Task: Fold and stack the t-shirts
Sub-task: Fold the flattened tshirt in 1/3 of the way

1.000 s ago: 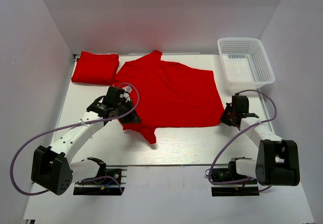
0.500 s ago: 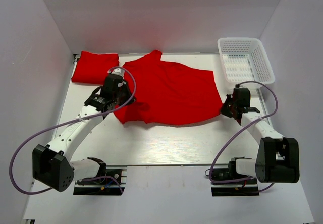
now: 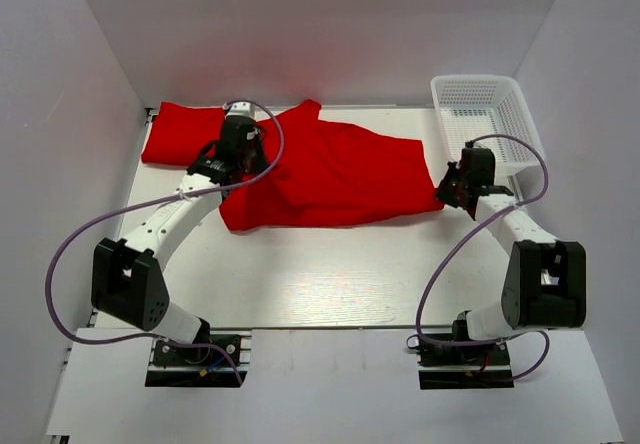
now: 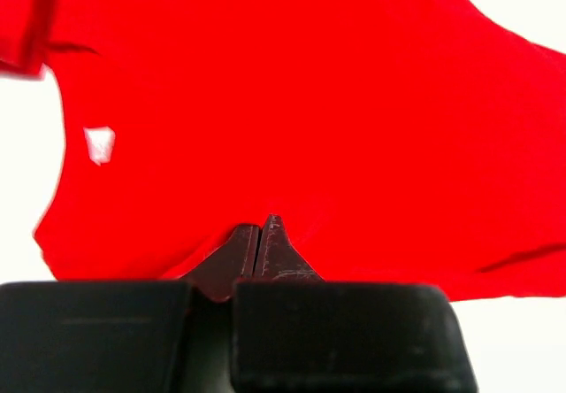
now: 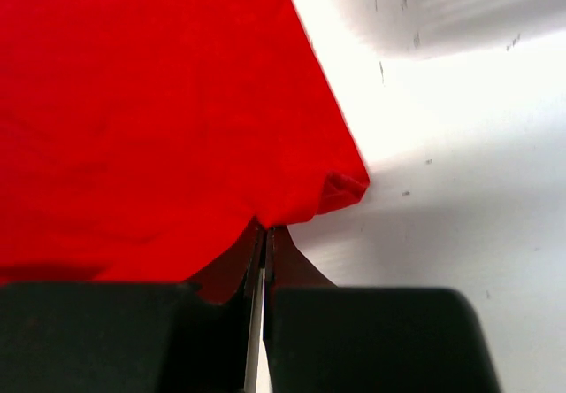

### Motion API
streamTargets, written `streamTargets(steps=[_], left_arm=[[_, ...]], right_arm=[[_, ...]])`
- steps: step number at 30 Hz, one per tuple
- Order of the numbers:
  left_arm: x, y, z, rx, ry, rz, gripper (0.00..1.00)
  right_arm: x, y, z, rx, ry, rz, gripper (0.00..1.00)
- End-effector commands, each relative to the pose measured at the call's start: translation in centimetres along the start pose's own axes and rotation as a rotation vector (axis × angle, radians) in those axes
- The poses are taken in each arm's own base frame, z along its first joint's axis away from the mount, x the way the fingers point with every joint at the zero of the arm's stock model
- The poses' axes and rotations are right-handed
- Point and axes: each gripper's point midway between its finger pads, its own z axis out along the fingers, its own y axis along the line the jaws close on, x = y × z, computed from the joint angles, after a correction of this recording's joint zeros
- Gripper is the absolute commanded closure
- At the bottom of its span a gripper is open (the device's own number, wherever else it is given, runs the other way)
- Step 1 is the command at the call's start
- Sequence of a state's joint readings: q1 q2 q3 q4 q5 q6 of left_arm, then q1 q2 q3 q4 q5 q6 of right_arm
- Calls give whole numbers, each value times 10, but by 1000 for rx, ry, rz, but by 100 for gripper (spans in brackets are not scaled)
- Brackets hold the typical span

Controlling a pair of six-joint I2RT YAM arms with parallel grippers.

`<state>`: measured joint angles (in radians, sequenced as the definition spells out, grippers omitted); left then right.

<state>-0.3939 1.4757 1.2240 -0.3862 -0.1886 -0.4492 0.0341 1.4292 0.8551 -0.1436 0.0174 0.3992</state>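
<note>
The far part of the shirt is still uncovered, so my left gripper needs to carry the pinched edge outward beside the folded t-shirt next and open.
A bright red t-shirt [image 3: 340, 179] lies across the middle of the white table, its near part doubled over toward the back. My left gripper [image 3: 245, 156] is shut on the shirt's left edge; in the left wrist view the jaws [image 4: 259, 230] pinch red fabric [image 4: 309, 101], and a small white tag [image 4: 100, 143] shows at the left. My right gripper [image 3: 446, 190] is shut on the shirt's right corner; the right wrist view shows the jaws [image 5: 265, 229] closed on the cloth [image 5: 150, 101]. A second red t-shirt [image 3: 185, 132] lies folded at the back left.
A white mesh basket [image 3: 487, 124] stands at the back right, just behind my right gripper. White walls enclose the table [image 3: 330, 274] on the left, back and right. Purple cables loop off both arms.
Both grippers have moved toward the back of the table, carrying the shirt's near edge with them. The near hem and sleeve have lifted off the front of the table and the shirt has doubled over.
</note>
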Motion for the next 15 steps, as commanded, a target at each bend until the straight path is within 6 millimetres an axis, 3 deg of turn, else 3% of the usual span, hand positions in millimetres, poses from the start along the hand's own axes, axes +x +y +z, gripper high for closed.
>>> streamTargets(steps=[1, 5, 6, 9, 10, 11, 13, 15], left_arm=[[-40, 8, 4, -40, -120, 60, 100], [-60, 0, 20, 14, -170, 131, 100], [-58, 0, 33, 27, -168, 147, 100], [-66, -10, 46, 73, -172, 183, 100], [-60, -8, 58, 65, -150, 195, 100], [-70, -7, 61, 62, -170, 188, 100], [-66, 0, 76, 44, -150, 185, 100], [-76, 2, 83, 29, -165, 178, 100]], right_arm=[[-30, 9, 4, -8, -41, -41, 100], [-38, 15, 15, -22, -34, -67, 100], [-48, 18, 14, -26, -57, -83, 100], [-56, 16, 22, -2, -51, -98, 100], [-56, 13, 25, 11, -45, -103, 100], [-55, 13, 30, 14, -34, -109, 100], [-61, 15, 34, 8, -37, -127, 100], [-62, 13, 40, 20, -26, -137, 100]])
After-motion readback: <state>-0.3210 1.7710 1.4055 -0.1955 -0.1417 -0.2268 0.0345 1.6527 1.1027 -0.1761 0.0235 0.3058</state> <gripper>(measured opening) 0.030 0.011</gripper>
